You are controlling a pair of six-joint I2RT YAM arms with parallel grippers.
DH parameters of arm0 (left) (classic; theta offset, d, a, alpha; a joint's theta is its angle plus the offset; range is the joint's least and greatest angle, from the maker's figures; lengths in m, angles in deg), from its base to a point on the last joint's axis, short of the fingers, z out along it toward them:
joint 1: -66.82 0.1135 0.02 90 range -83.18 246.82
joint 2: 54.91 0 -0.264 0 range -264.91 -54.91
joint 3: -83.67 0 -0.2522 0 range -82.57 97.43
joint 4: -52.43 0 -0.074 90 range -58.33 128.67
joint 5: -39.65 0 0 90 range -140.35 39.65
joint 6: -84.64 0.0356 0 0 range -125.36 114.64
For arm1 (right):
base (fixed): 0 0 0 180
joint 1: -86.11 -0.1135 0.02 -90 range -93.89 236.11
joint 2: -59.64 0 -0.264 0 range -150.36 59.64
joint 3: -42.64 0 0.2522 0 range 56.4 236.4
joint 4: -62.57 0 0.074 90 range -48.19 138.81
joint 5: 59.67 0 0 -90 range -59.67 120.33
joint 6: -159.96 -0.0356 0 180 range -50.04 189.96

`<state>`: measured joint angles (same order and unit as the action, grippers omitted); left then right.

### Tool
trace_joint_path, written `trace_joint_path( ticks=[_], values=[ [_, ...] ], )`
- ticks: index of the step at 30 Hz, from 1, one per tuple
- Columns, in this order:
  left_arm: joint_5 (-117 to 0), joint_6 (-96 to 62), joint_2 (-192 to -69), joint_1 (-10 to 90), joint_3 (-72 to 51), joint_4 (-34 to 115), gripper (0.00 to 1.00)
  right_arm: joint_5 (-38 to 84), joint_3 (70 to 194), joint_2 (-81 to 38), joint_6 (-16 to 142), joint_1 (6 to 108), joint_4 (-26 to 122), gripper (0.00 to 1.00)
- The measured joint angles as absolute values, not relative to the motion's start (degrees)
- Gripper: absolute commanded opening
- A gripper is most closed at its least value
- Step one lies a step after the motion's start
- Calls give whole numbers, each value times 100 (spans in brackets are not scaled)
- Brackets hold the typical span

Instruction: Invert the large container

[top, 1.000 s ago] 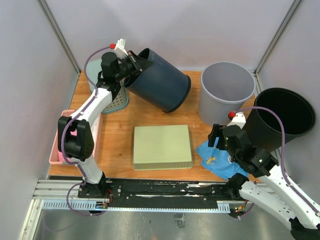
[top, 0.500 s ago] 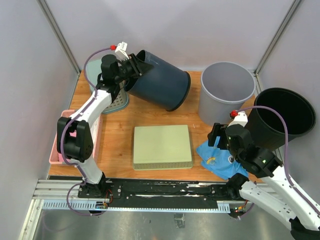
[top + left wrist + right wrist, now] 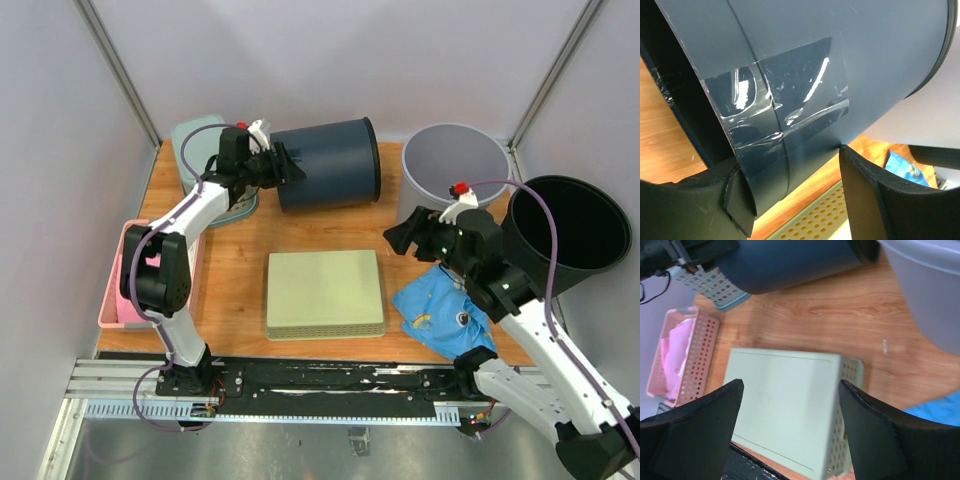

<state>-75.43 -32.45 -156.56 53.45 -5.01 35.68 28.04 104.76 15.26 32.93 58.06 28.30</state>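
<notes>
My right gripper will move outward onto the container's rim point(image 3: 375, 155) beside the grey bin, because that end of the container is free and my left gripper is at the other end.
The large container point(image 3: 325, 163), a dark blue bin, lies on its side at the back of the table, and it fills the left wrist view point(image 3: 815, 60) with a patch of clear tape on its wall. My left gripper point(image 3: 279, 165) is at its left end. The jaws stand open astride that end's edge point(image 3: 795, 185), with a gap between the wall and the outer finger point(image 3: 875, 200). My right gripper point(image 3: 398, 238) hovers open between the green box and the grey bin, holding nothing point(image 3: 790, 385). The container shows at the top of the right wrist view point(image 3: 790, 260).
An upturned green perforated box point(image 3: 325, 293) sits mid-table. A grey bin point(image 3: 455, 185) and a black bin point(image 3: 565, 235) stand at the right, with a blue cloth point(image 3: 445, 315) in front of them. A pink basket point(image 3: 120, 275) and a teal basket point(image 3: 205, 150) are at the left.
The container has gone from tilted in the left gripper to lying flat on its side. The left jaws have opened. The right arm has swung up and left toward the table's middle.
</notes>
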Motion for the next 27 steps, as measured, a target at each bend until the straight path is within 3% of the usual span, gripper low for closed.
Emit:
trace_joint_path(
  ticks=[8, 18, 27],
  values=[
    [-7197, -2749, -15372, 5350, -357, 2939, 70, 2291, 10874, 409, 3481, 5863, 3599, 75],
    [-6942, -2578, -14517, 5352, -208, 2432, 76, 4000, 11914, -961, 4945, 6084, 3520, 78],
    [-6502, -2795, -13383, 5306, -838, 2432, 79, 3652, 13975, -3182, 5391, 7229, 3695, 78]
  ],
)
